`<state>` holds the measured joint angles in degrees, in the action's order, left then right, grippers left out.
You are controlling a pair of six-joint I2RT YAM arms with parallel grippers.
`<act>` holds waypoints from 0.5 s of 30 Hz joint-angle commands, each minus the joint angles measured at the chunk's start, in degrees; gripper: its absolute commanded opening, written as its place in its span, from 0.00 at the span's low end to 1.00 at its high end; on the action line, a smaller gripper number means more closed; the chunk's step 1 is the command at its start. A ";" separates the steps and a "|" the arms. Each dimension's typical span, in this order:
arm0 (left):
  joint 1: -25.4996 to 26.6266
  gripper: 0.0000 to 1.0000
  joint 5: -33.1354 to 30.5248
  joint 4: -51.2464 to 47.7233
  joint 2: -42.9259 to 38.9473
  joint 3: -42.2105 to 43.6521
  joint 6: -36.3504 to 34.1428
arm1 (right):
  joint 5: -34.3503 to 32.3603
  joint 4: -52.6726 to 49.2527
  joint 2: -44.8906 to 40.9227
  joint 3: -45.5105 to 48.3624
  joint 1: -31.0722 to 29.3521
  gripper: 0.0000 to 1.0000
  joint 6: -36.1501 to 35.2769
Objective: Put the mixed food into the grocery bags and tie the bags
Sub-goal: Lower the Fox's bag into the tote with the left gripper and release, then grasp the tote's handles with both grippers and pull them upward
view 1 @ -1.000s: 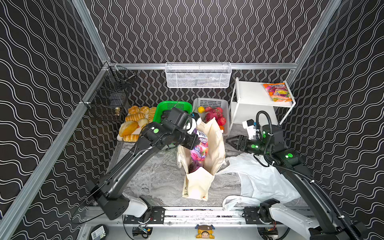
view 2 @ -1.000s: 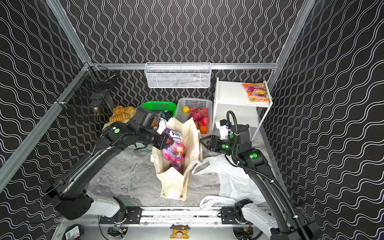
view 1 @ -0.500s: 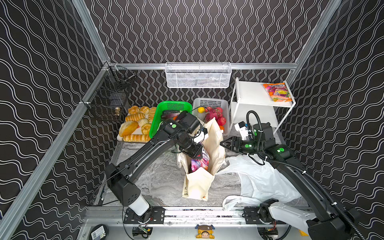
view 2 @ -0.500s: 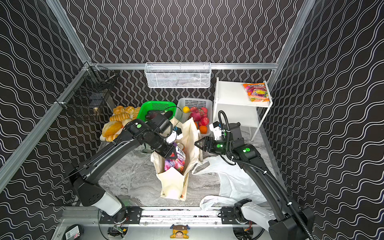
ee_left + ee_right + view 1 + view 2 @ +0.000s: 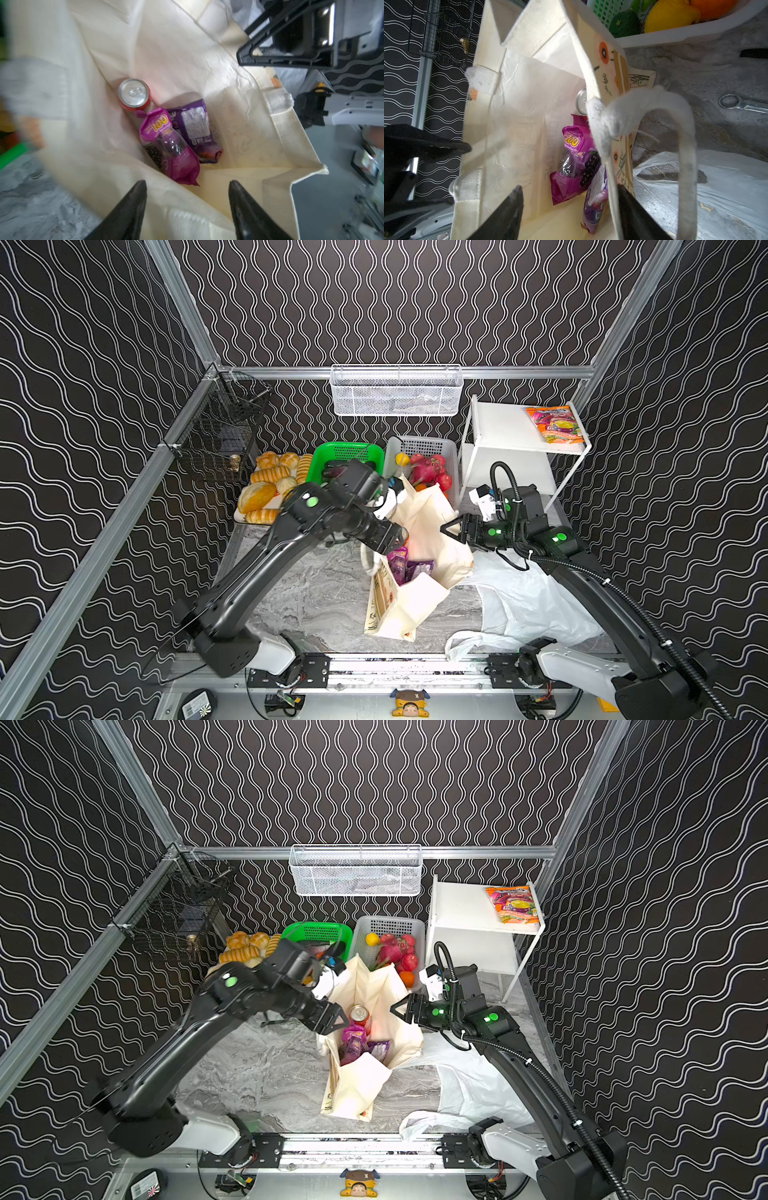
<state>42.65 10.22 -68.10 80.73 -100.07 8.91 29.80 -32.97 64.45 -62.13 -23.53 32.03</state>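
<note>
I will next close my right gripper nearly in place onto the tote's rim (image 5: 455,529) (image 5: 613,196) beside the white handle, because that rim is already between its open fingers.
The cream tote (image 5: 411,605) stands open mid-table. Down inside it are a red drink can (image 5: 134,94) and two purple snack packets (image 5: 166,143) (image 5: 196,126), also visible in a top view (image 5: 352,1038). My left gripper (image 5: 332,1022) hovers open over the tote's left rim with nothing between its fingers (image 5: 187,184). My right gripper (image 5: 451,533) is open at the tote's right rim. In the right wrist view (image 5: 569,188) its jaws straddle the tote's side wall below a handle. The white plastic carrier bag (image 5: 536,605) lies flat under the right arm.
Behind the tote stand a green basket (image 5: 347,452), a white basket (image 5: 419,445) of red vegetables and fruit, and a tray of bread rolls (image 5: 266,489). A white shelf (image 5: 511,427) at back right carries a colourful packet (image 5: 555,425). A wire basket (image 5: 395,391) hangs on the back wall.
My left gripper carried a purple packet down into the tote and opened, and the packet now lies inside. My right gripper moved left to the tote's rim.
</note>
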 commanded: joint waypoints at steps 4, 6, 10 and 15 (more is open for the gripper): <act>-3.17 0.83 -16.40 5.14 -5.59 3.67 6.14 | -1.27 -1.63 0.01 -1.11 -0.33 0.68 -0.39; -6.79 0.85 -11.31 5.76 -5.90 5.16 7.61 | -1.43 -1.83 -0.02 -1.20 -0.53 0.64 -0.38; -10.40 0.85 0.47 9.45 -5.82 8.91 8.65 | -2.75 -3.82 0.58 -1.34 -0.97 0.59 -0.99; -11.20 0.72 7.99 12.82 -4.01 12.84 10.08 | -6.13 -6.98 1.21 -1.55 -1.16 0.46 -1.97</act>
<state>31.75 11.75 -58.96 76.18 -88.53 17.28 25.93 -37.30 65.63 -63.26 -24.60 30.83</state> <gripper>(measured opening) 0.750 0.495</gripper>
